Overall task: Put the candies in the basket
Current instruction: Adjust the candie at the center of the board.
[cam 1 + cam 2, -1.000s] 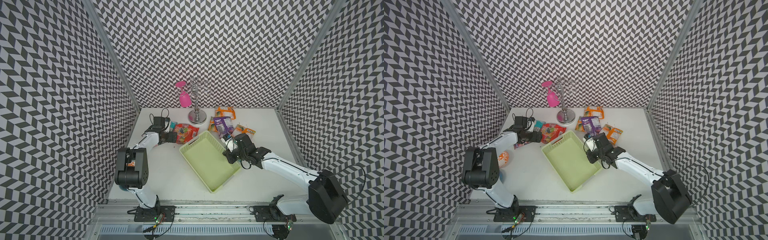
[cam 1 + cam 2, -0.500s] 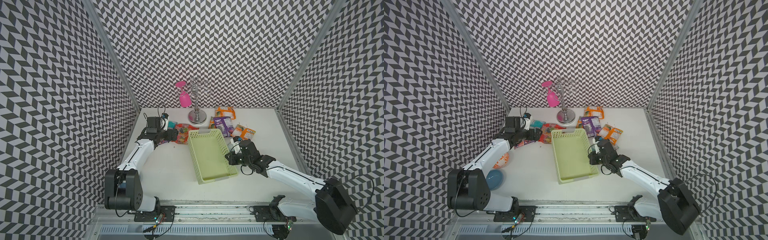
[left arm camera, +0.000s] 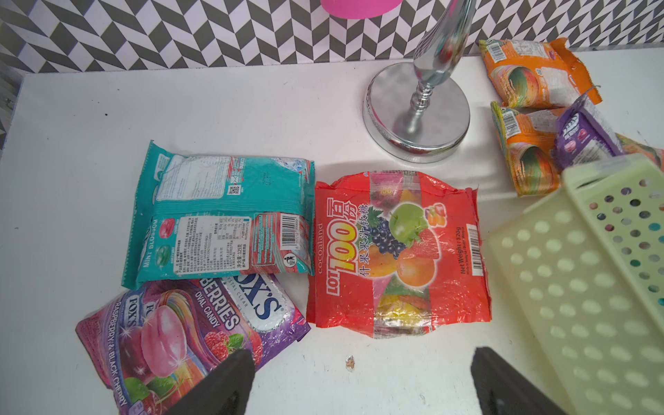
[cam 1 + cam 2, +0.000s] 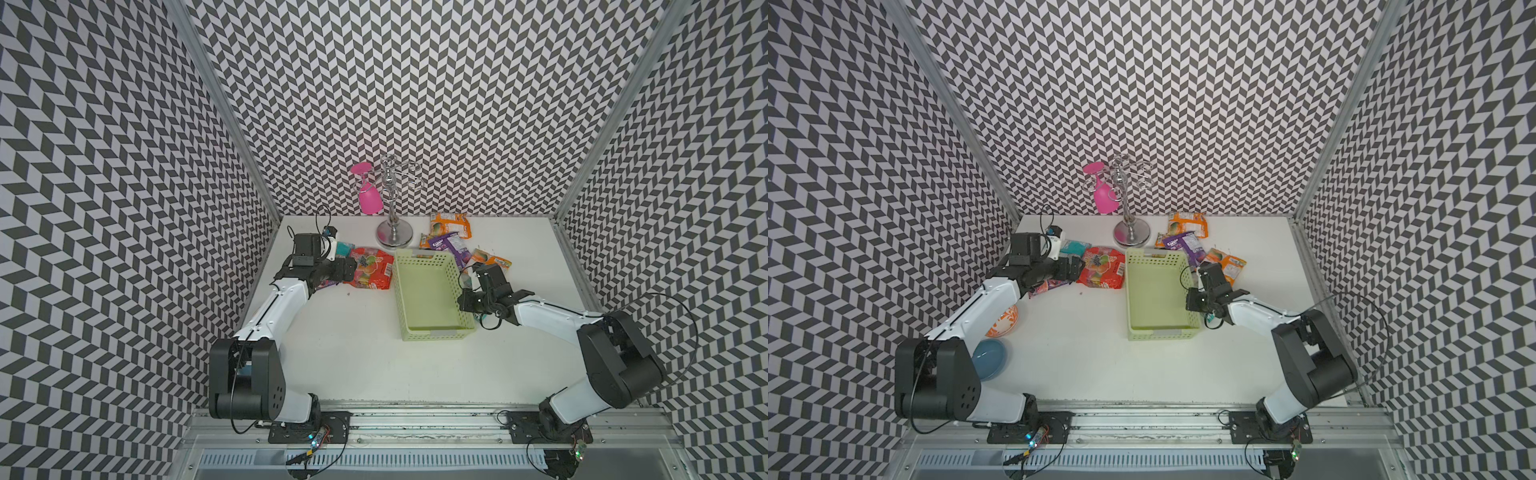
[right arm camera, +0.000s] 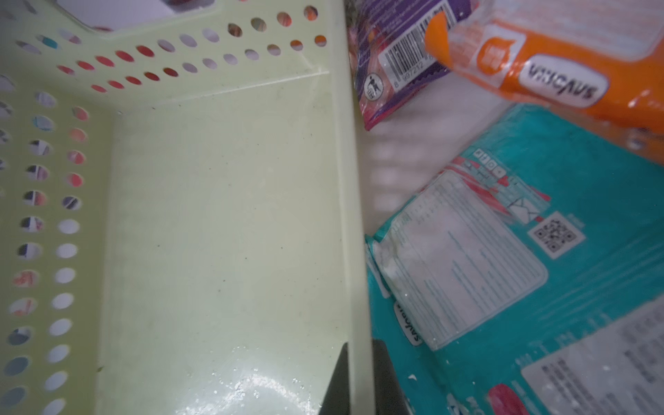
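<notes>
My right gripper is to draw back next, bring the basket onto the bare tabletop before its near end [image 4: 436, 348] and release it, because packets crowd its far end.
The pale yellow-green basket [image 4: 432, 334] [image 4: 1158, 332] lies mid-table with nothing in it. My right gripper [image 4: 464, 300] [image 5: 360, 346] is shut on the basket's right wall [image 5: 354, 179], one finger inside and one outside. My left gripper [image 4: 349, 268] [image 3: 359, 377] hangs open just short of the red fruit-printed bag [image 4: 371, 268] [image 3: 395, 251], holding nothing. A teal packet [image 3: 222, 215] and a pink-purple packet [image 3: 179, 334] lie beside that bag. Orange [image 4: 449, 224] and purple [image 4: 451, 245] packets lie behind the basket. Another teal packet [image 5: 503, 269] lies under my right wrist.
A chrome stand [image 4: 394, 232] with a pink glass [image 4: 370, 199] hanging from it stands at the back. An orange-patterned plate [image 4: 1003, 326] and a blue bowl [image 4: 990, 357] sit under my left arm. Patterned walls close in three sides.
The basket, held by my right gripper, has turned from a diagonal to lie front-to-back and shifted right. My left arm has risen while its gripper stayed open by the red bag.
</notes>
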Available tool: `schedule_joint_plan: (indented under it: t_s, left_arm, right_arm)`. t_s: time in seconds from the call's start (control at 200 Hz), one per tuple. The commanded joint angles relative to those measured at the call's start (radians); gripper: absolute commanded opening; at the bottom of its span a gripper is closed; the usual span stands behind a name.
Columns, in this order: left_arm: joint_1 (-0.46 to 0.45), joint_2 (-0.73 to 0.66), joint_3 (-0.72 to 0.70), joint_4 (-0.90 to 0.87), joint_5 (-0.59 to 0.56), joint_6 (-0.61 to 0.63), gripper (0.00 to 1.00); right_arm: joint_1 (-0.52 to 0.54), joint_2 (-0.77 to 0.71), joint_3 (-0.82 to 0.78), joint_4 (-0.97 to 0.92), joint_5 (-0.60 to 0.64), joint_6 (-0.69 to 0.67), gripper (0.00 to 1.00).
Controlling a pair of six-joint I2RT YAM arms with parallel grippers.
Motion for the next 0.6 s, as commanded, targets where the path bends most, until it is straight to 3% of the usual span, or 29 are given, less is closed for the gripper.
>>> schedule_joint_plan:
  t_s: [0.0, 0.21, 0.431, 0.596]
  left_arm:
    - [0.008, -0.012, 0.003, 0.021, 0.013, -0.004, 0.99]
    - [0.01, -0.006, 0.001, 0.025, 0.016, -0.004, 0.99]
    - [0.012, 0.0, 0.004, 0.027, 0.019, -0.006, 0.99]
    - [0.013, -0.007, 0.001, 0.024, 0.022, -0.006, 0.99]
  right_arm:
    - [-0.072, -0.015, -0.016, 0.028, 0.079, -0.012, 0.0]
    - [-0.096, -0.122, 0.011, -0.045, 0.05, -0.061, 0.0]
    - [0.023, -0.214, 0.021, -0.114, 0.034, 0.001, 0.0]
    - [0.09, -0.201, -0.019, -0.096, 0.111, 0.083, 0.0]
